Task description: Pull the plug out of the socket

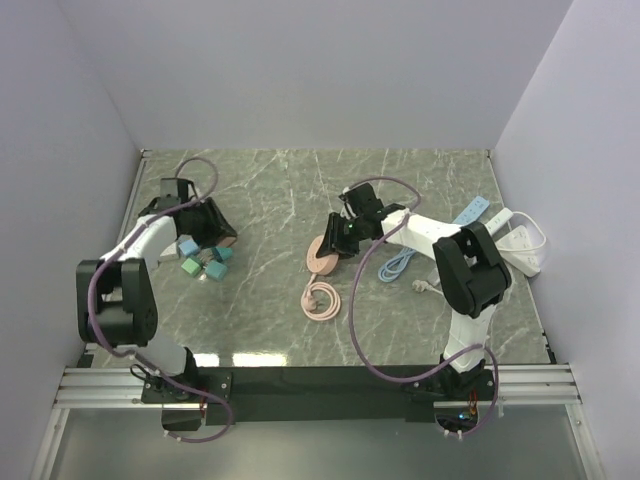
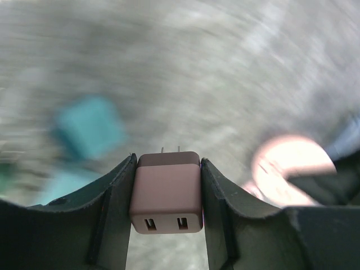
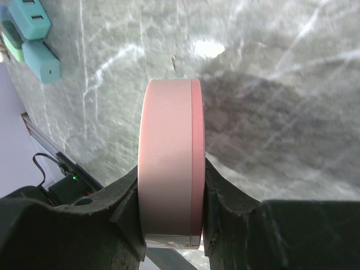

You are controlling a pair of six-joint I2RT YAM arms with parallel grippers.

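I will move my right gripper toward the blue cable and release the socket (image 1: 322, 255) beside it, because the cable lies to my gripper's right in the top view.
In the left wrist view, my left gripper (image 2: 166, 169) is shut on the pink plug (image 2: 166, 191), a small block with two USB ports facing the camera. Its two bare prongs stick out in front, touching nothing. The background there is blurred. The pink round socket (image 3: 169, 163) stands on edge between the pads of my right gripper (image 3: 171, 191), which is shut on it just above the table. From above, the left gripper (image 1: 205, 225) is at the left and the right gripper (image 1: 345, 235) is at the middle with the socket (image 1: 322, 255), well apart.
Teal adapter blocks (image 1: 205, 262) lie just in front of the left gripper. A coiled pink cable (image 1: 320, 300) lies near the socket. A blue cable (image 1: 400, 265), a white power strip (image 1: 520, 245) and a blue strip (image 1: 470, 212) lie at the right.
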